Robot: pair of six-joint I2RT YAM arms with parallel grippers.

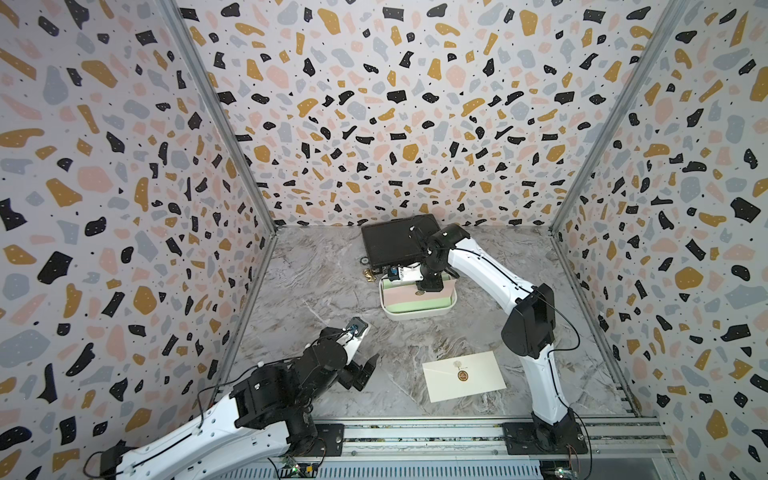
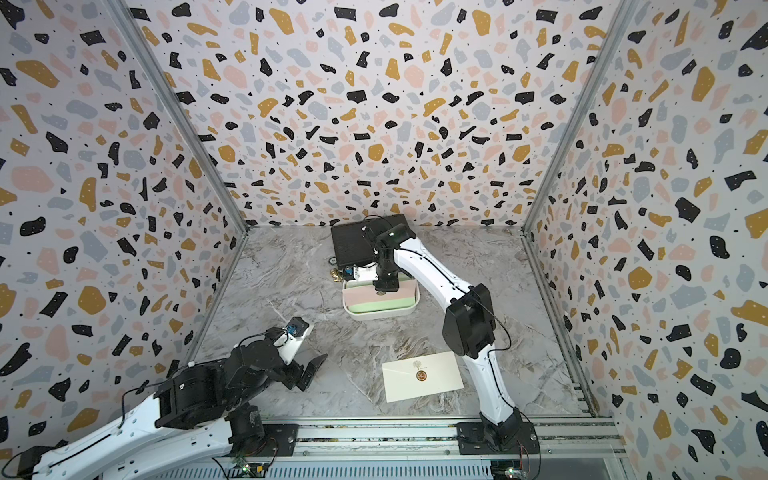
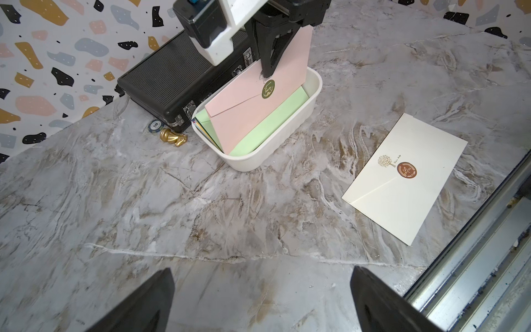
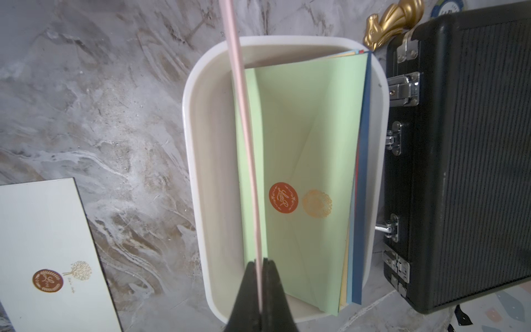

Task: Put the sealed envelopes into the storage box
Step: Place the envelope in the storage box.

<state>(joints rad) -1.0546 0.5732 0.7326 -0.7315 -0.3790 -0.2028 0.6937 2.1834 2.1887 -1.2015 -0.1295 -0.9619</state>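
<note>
The space in the storage box's near side is below my right gripper, so my right gripper will next bring the pink envelope (image 3: 258, 115) down until it sinks in there and release it.
My right gripper (image 4: 261, 261) is shut on the top edge of a pink envelope (image 3: 258, 115) with a green round seal. The envelope hangs tilted with its lower part inside the white storage box (image 3: 258, 161). Inside the box, a light green envelope (image 4: 310, 143) leans on several others of yellow, blue and navy. A cream envelope (image 1: 463, 376) with a brown seal lies flat on the marble near the front, right of my left gripper (image 1: 368, 371). That gripper hovers open, with nothing between its fingers. Both top views show the storage box (image 2: 382, 314) at mid-back.
A black briefcase (image 1: 395, 243) with metal latches lies right behind the box, against the back wall. A gold figurine (image 3: 173, 138) and a poker chip (image 3: 155, 125) sit beside the briefcase and box. A metal rail (image 1: 415, 436) runs along the front edge.
</note>
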